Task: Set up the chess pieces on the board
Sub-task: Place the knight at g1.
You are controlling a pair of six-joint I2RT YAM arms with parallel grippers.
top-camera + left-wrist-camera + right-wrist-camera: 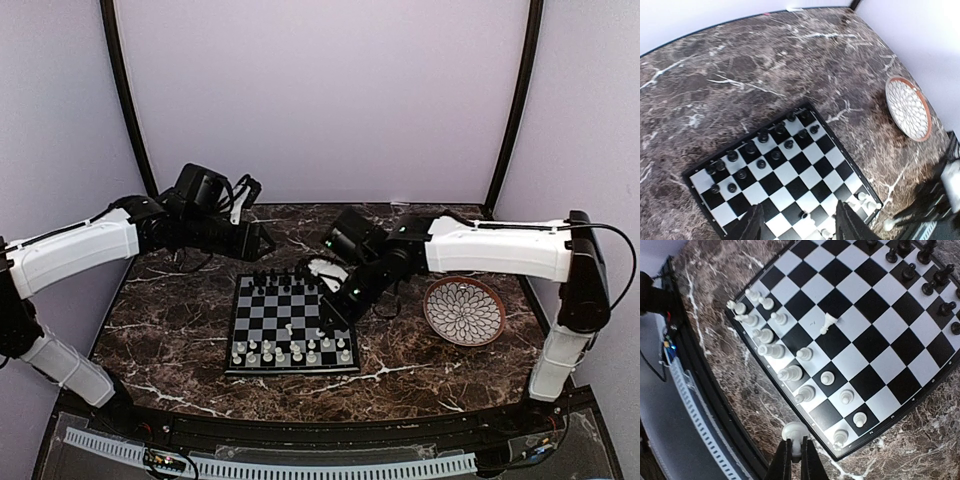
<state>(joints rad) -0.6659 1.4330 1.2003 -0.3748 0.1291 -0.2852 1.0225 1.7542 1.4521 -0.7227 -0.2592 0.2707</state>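
One dark near-row square point(328, 358) point(824, 413) is empty beside the white corner piece, so I will lower my right gripper onto that gap and let go of the white piece upright there.
The board point(262, 322) lies at the table's middle. Black chess pieces point(280, 281) stand along its far two rows and white ones point(290, 352) along its near two rows. One white piece point(827, 322) lies tipped over on a middle square. My right gripper point(794, 444) is shut on a white piece point(794, 431), held over the marble just off the board's near right corner point(350, 365). My left gripper point(802, 227) hangs open above the board point(790, 175), with nothing between its fingers point(756, 225). In the top view it sits behind the board's far left point(262, 240).
A round white petal-patterned plate point(464, 311) with a brown rim sits to the right of the board, also in the left wrist view point(908, 107). Dark marble table point(170, 320) surrounds the board. A black rail point(695, 390) runs along the table's near edge.
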